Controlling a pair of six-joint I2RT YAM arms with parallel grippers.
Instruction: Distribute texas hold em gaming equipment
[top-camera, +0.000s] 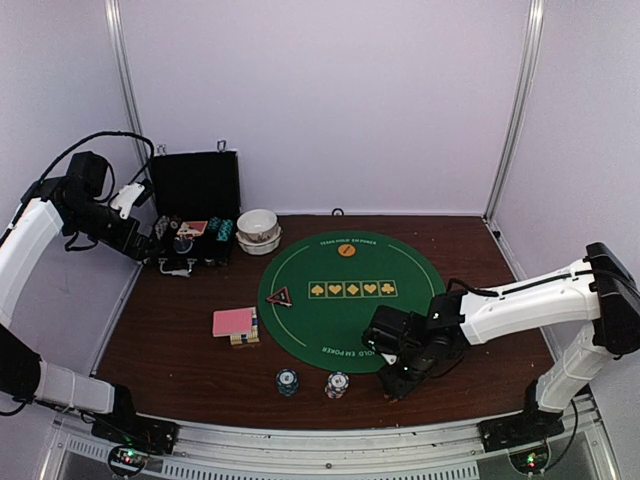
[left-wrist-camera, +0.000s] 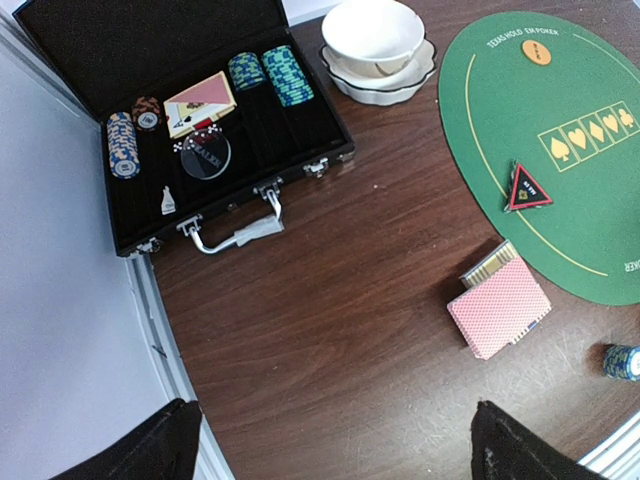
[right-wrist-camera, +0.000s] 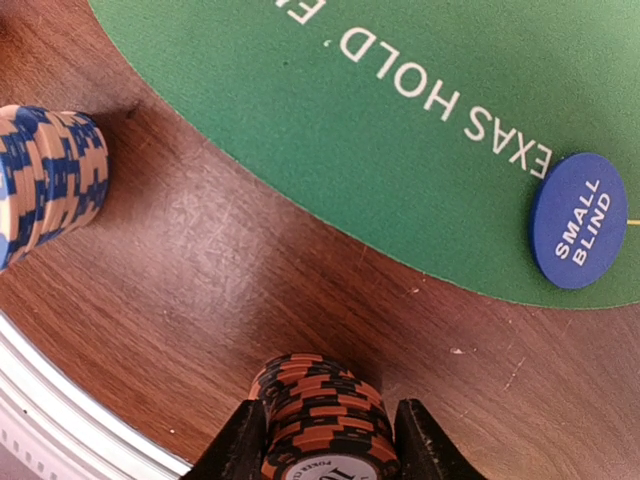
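Observation:
My right gripper holds the chips. Next I will lift them, move them outward, lower them and let go of them on the bare green mat next to the orange button.
A stack of orange-and-black poker chips (right-wrist-camera: 325, 420) stands on the wood just off the green mat (right-wrist-camera: 400, 120). My right gripper (right-wrist-camera: 325, 445) is shut on it, one finger against each side. A blue "small blind" button (right-wrist-camera: 578, 220) lies on the mat's edge. Another chip stack, blue and peach (right-wrist-camera: 45, 180), stands to the left. Pink-backed cards (left-wrist-camera: 500, 305) lie on the table beside the mat, near a red-triangle marker (left-wrist-camera: 527, 187) and an orange button (left-wrist-camera: 536, 51). My left gripper (left-wrist-camera: 335, 450) hangs open, high above bare wood.
An open black case (left-wrist-camera: 60, 60) at the back left holds more chip stacks (left-wrist-camera: 122, 145) and a card box (left-wrist-camera: 200, 100). White bowls (left-wrist-camera: 375, 35) sit beside it. Two chip stacks (top-camera: 287, 381) (top-camera: 337, 384) stand near the front rail (top-camera: 300, 440).

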